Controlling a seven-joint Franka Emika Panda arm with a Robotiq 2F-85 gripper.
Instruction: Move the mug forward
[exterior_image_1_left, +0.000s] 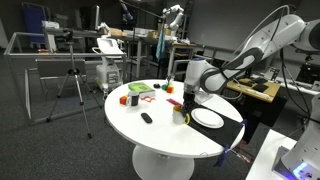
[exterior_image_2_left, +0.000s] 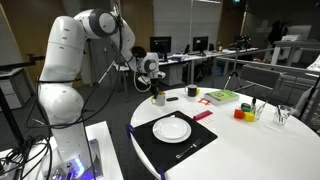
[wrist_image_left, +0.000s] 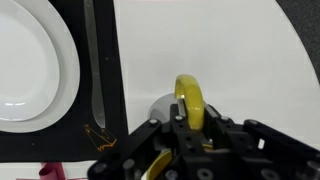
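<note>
The gripper next needs to pull the mug back, lower it and let it go, since the clear white tabletop (exterior_image_1_left: 192, 130) (wrist_image_left: 140, 112) beside the black placemat is below and back toward the robot's base.
The yellow mug (wrist_image_left: 190, 98) sits between the fingers of my gripper (wrist_image_left: 188, 118), which is shut on its handle. It casts a grey shadow on the white table just beside it. In both exterior views the gripper (exterior_image_1_left: 187, 99) (exterior_image_2_left: 157, 86) points down over the mug (exterior_image_1_left: 185, 113) (exterior_image_2_left: 158, 98), next to the black placemat near the table's edge. Whether the mug rests on the table or hangs just above it, I cannot tell.
A white plate (exterior_image_1_left: 208, 118) (exterior_image_2_left: 172, 128) (wrist_image_left: 30, 60) lies on a black placemat (exterior_image_2_left: 200, 145) with cutlery (wrist_image_left: 93, 70) beside it. On the round white table (exterior_image_1_left: 160, 135) are a flat black object (exterior_image_1_left: 146, 118) (exterior_image_2_left: 192, 91), a green book (exterior_image_2_left: 220, 96) and small coloured items (exterior_image_1_left: 128, 99).
</note>
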